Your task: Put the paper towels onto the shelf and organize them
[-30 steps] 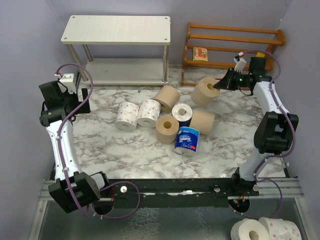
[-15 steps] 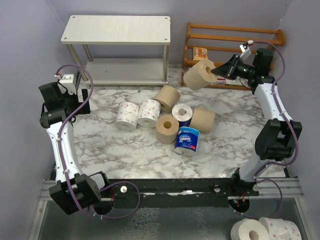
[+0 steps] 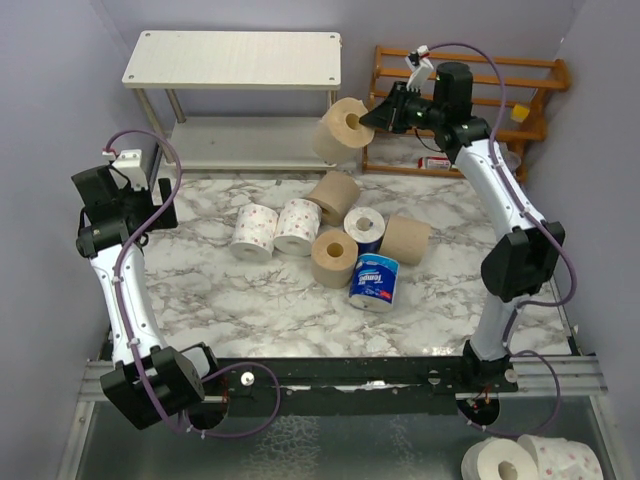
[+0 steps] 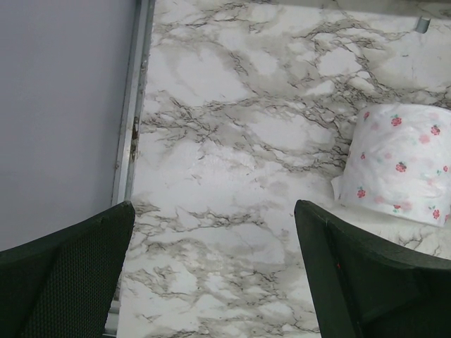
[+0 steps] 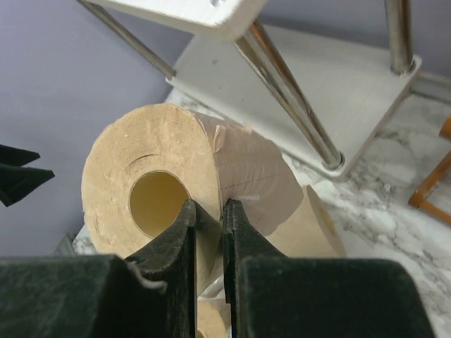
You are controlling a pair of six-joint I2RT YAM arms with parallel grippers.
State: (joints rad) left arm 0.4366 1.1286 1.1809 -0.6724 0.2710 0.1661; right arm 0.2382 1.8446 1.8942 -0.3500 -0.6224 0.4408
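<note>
My right gripper lifts the tan roll next and carries it outward onto the upper board's end by the rack (image 5: 222, 13). It then releases the roll there, as that board stands empty.
My right gripper (image 3: 372, 117) is shut on the wall of a tan paper towel roll (image 3: 342, 128), held in the air by the right end of the white shelf (image 3: 235, 58), at its lower board (image 3: 250, 140). In the right wrist view one finger sits in the core of the roll (image 5: 151, 165), the other outside; the gripper (image 5: 209, 205) is in front of the shelf's leg (image 5: 289, 91). Three tan rolls (image 3: 334, 257), two pink-dotted rolls (image 3: 255, 230) and two blue-wrapped rolls (image 3: 375, 280) lie on the marble table. My left gripper (image 4: 215, 208) is open and empty, left of a pink-dotted roll (image 4: 398, 163).
The orange-brown wooden rack (image 3: 465, 90) stands right of the shelf, behind my right arm. Purple walls close in the left, back and right sides. Two more rolls (image 3: 525, 460) lie below the table's front edge at the bottom right.
My right gripper has carried the tan roll up and to the left, from in front of the wooden rack to the shelf's right end. The left arm has barely moved.
</note>
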